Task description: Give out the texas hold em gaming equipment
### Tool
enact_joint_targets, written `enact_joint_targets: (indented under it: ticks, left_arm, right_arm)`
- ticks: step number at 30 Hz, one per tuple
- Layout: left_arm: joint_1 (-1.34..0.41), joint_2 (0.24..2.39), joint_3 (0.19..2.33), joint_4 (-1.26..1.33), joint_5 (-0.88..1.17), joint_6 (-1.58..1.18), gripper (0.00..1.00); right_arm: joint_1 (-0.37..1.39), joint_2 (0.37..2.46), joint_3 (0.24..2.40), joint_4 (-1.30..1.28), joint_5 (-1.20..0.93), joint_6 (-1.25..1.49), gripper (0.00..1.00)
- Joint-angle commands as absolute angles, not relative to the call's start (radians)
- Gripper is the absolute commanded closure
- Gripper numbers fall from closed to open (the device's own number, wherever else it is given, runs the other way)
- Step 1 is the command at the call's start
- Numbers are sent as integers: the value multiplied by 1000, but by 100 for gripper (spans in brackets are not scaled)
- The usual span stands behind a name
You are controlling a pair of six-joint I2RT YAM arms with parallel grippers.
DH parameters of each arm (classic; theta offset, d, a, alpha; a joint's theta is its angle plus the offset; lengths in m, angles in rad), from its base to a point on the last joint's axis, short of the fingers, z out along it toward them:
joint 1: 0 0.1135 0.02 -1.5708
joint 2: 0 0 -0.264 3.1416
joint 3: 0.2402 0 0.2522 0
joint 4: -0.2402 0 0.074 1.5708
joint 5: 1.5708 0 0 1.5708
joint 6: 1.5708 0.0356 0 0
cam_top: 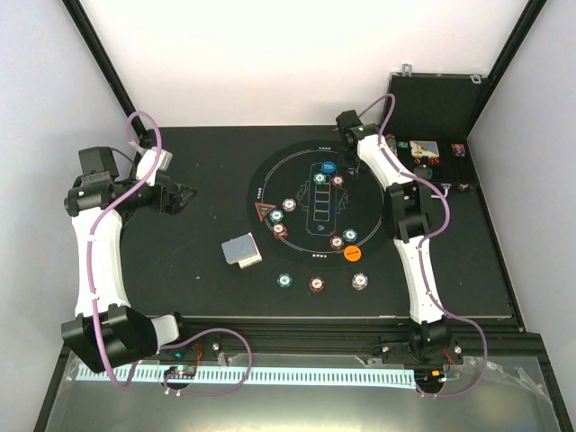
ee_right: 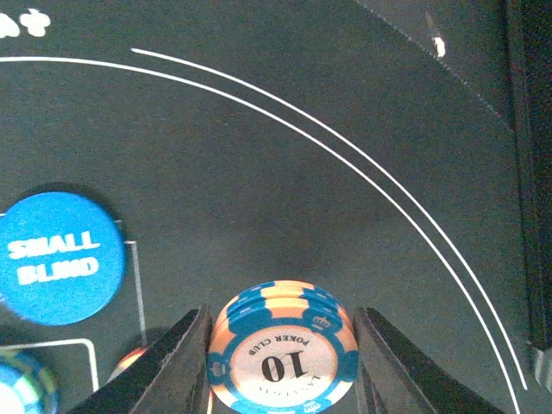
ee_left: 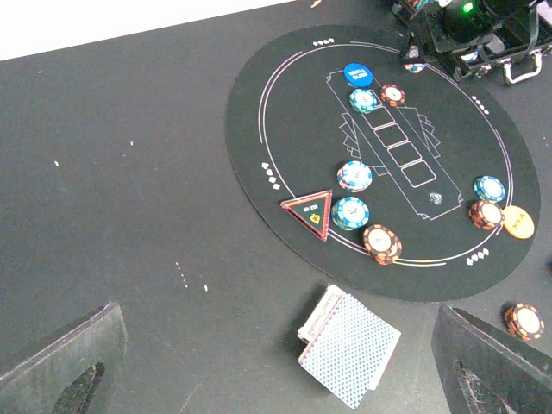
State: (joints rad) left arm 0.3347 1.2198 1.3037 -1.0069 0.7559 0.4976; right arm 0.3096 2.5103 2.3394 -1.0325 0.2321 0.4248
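Observation:
The chips go down slightly onto the mat (cam_top: 270,175) beside the "small blind" button next, and then my right gripper releases the chips.
My right gripper (cam_top: 346,135) is at the far side of the round black mat (cam_top: 270,175), shut on a small stack of blue-and-orange "10" poker chips (ee_right: 283,354), beside the blue "small blind" button (ee_right: 59,257). My left gripper (cam_top: 184,196) is open and empty over the bare table left of the mat. The deck of grey-blue backed cards (ee_left: 349,345) lies ahead of it, between its fingers (ee_left: 60,371) in the wrist view. On the mat are the red triangle (ee_left: 312,211), the orange button (ee_left: 517,222) and several chips (ee_left: 354,176).
An open black case (cam_top: 432,108) with more chips stands at the back right. Three chips (cam_top: 317,284) lie in a row on the table just in front of the mat. White walls close in the table's left, back and right sides.

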Motion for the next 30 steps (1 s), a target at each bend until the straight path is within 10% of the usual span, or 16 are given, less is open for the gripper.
enact_joint_targets:
  ticks: [1,16,30]
  left_arm:
    - [344,1222,1344,-1023,762,514,1]
    - [344,1213,1323,-1005,753,501,1]
    - [344,1182,1297,-936,676,408,1]
  right_arm:
    - [279,2552,2379,-1006,208,427,84]
    - [254,2615,2401,-988,105,430,50]
    - [313,2241,2170,-1012,165,366,31]
